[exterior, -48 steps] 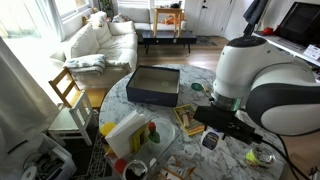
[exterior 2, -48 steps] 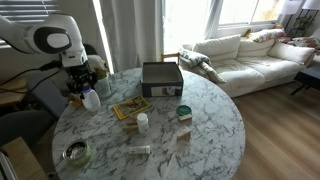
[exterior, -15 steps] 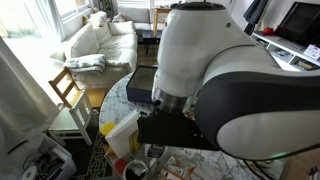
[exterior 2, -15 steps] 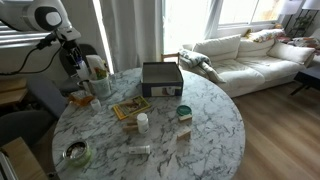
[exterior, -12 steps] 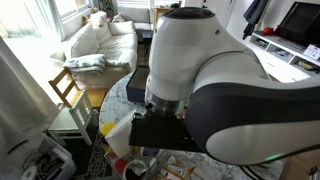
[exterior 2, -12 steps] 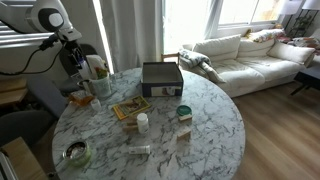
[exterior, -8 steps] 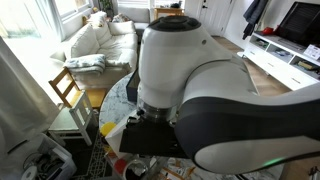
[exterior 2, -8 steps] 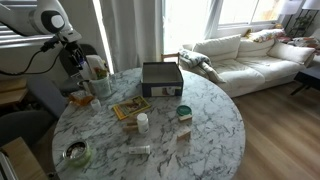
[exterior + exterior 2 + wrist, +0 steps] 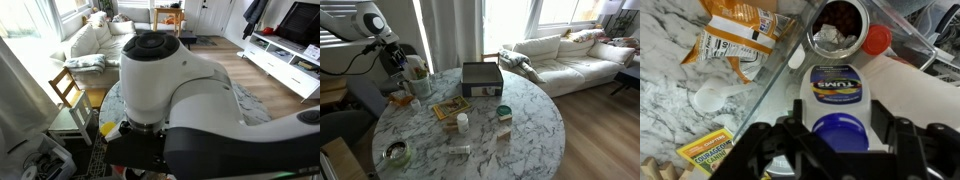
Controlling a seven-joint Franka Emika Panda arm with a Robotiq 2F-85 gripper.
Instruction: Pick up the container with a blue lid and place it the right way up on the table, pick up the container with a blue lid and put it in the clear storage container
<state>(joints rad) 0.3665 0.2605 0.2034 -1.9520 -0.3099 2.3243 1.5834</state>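
Note:
I should lower the hanging tub into the space beside the open tin in the clear storage container and release it there, as that space is below my gripper.
In the wrist view the container with a blue lid (image 9: 838, 95), a white tub with a blue-labelled side, lies between my jaws with its lid towards the camera. My gripper (image 9: 838, 140) is shut on it, one finger on each side. It hangs over the inside of the clear storage container (image 9: 770, 80), whose wall runs diagonally at the left. In an exterior view my gripper (image 9: 398, 65) is over that clear storage container (image 9: 417, 82) at the table's far left; the tub shows there between my fingers.
The clear storage container holds an open tin (image 9: 837, 22) and a red-capped jar (image 9: 876, 40). An orange snack packet (image 9: 740, 35) lies beside it. On the marble table are a dark box (image 9: 481, 78), a white bottle (image 9: 462, 122) and a bowl (image 9: 395, 152). My arm (image 9: 170, 100) blocks the view there.
My arm has swung further across one exterior view and now hides the table there. In the other view my gripper has moved over the clear storage container.

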